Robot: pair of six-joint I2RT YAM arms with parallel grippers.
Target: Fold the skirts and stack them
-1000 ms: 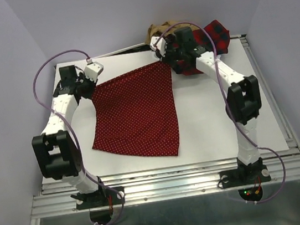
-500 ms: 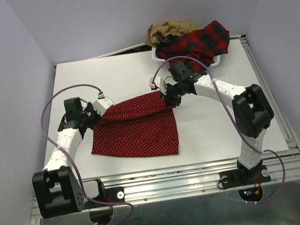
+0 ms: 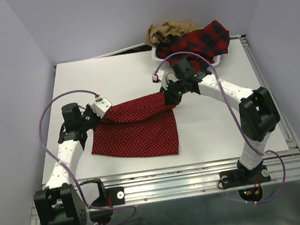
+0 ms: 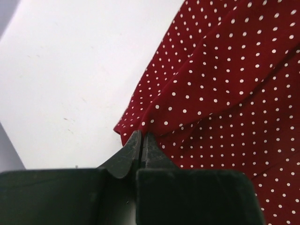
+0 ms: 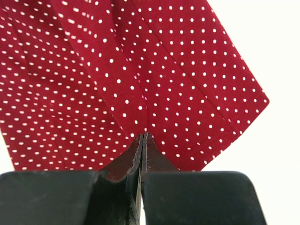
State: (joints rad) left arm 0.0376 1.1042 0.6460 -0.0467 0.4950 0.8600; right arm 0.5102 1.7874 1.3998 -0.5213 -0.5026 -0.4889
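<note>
The near part of the skirt still lies uncovered. The held far corner goes back with my left gripper toward the skirt's near corner on that gripper's side [image 3: 95, 150] next and is released there.
A red skirt with tiny white dots [image 3: 135, 128] lies on the white table [image 3: 212, 120], its far edge lifted and carried over the near part. My left gripper [image 3: 101, 115] is shut on the skirt's left far corner [image 4: 140, 124]. On the right far corner [image 5: 144, 126] my right gripper [image 3: 168, 96] is shut too. Both pairs of jaws pinch the dotted cloth at their tips. A red-and-black plaid skirt [image 3: 204, 39] and a tan-brown skirt [image 3: 169, 30] are heaped at the back right.
A white mesh basket [image 3: 219, 58] holds the plaid and tan heap at the table's far right corner. The metal frame rail [image 3: 171, 185] runs along the near edge by the arm bases.
Both grippers have pulled the dotted skirt's far edge from the back of the table toward the near side, folding it over itself. In the last half second they moved only slightly.
</note>
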